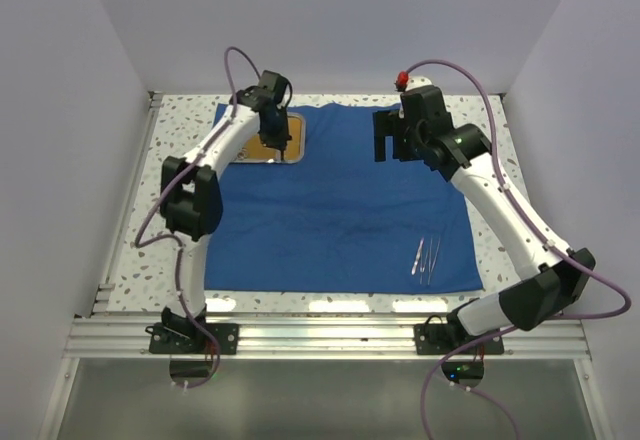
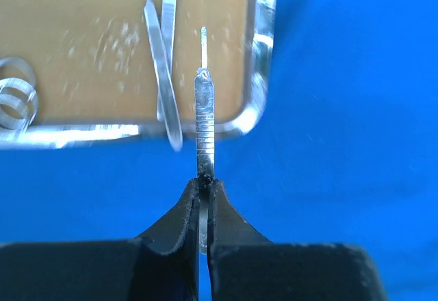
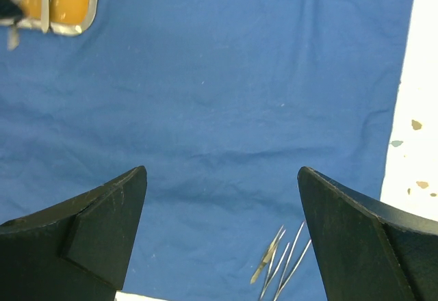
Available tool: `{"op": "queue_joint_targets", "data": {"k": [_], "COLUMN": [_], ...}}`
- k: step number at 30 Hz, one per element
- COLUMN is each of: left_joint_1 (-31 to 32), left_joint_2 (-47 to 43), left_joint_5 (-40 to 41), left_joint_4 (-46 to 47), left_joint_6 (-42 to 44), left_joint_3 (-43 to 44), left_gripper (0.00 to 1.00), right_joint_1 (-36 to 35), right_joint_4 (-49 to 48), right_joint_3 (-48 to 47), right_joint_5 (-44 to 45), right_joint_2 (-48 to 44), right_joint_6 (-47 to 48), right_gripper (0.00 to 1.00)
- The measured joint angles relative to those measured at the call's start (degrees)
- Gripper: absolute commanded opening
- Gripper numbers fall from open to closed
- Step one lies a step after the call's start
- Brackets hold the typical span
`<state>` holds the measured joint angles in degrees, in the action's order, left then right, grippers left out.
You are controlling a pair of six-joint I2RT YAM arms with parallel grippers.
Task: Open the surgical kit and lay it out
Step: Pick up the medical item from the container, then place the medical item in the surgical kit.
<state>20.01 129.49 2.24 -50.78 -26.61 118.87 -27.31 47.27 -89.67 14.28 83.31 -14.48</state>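
I should next move my left gripper with the scalpel back and to its right in the top view, to the bare cloth beside the silver instruments, then lower and release it.
The royal-blue cloth [image 1: 340,195] lies spread flat on the table. On its far left corner sits the steel tray [image 1: 255,148] with an orange-brown base. My left gripper [image 1: 283,143] hangs over the tray's right edge. In the left wrist view it [image 2: 204,183] is shut on the ribbed handle of a scalpel [image 2: 204,123], blade pointing away over the tray rim [image 2: 260,75]. Another scalpel [image 2: 161,61] and ring handles [image 2: 17,99] lie in the tray. My right gripper [image 1: 385,135] [image 3: 220,172] is open and holds nothing, above the cloth [image 3: 205,75]. Thin silver instruments [image 1: 427,257] [image 3: 280,267] lie on the cloth's near right.
White speckled tabletop [image 3: 417,144] shows beyond the cloth's right edge. An aluminium rail [image 1: 320,335] runs along the near edge by the arm bases. White walls close in the left, right and back.
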Motion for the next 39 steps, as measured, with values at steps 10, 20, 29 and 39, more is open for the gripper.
{"op": "queue_joint_targets", "data": {"k": [10,20,29,39], "left_joint_1": [15.87,29.44,38.16,39.63], "left_joint_2": [-20.61,-15.52,-8.31,-8.52], "left_joint_5": [3.67,5.73,6.80,11.17], "left_joint_4": [9.18,9.35,6.82,-4.61], "left_joint_6": [-10.45,-22.43,-30.93,-33.33], "left_joint_3": [-23.10,-27.82,-27.32,-17.20], "left_gripper": [0.00,0.00,0.16,0.79], "right_joint_1": [0.00,0.00,0.00,0.00], "right_joint_4": [4.68,10.58,16.06,20.81], "right_joint_3": [-0.96,5.90,11.85,8.79], "right_joint_5": [7.50,8.26,7.30,10.27], "right_joint_2": [-4.44,-21.11,-29.73,-32.26], "right_joint_6": [-0.90,-4.13,-5.09,-4.31], "right_gripper": [0.97,0.97,0.99,0.99]}}
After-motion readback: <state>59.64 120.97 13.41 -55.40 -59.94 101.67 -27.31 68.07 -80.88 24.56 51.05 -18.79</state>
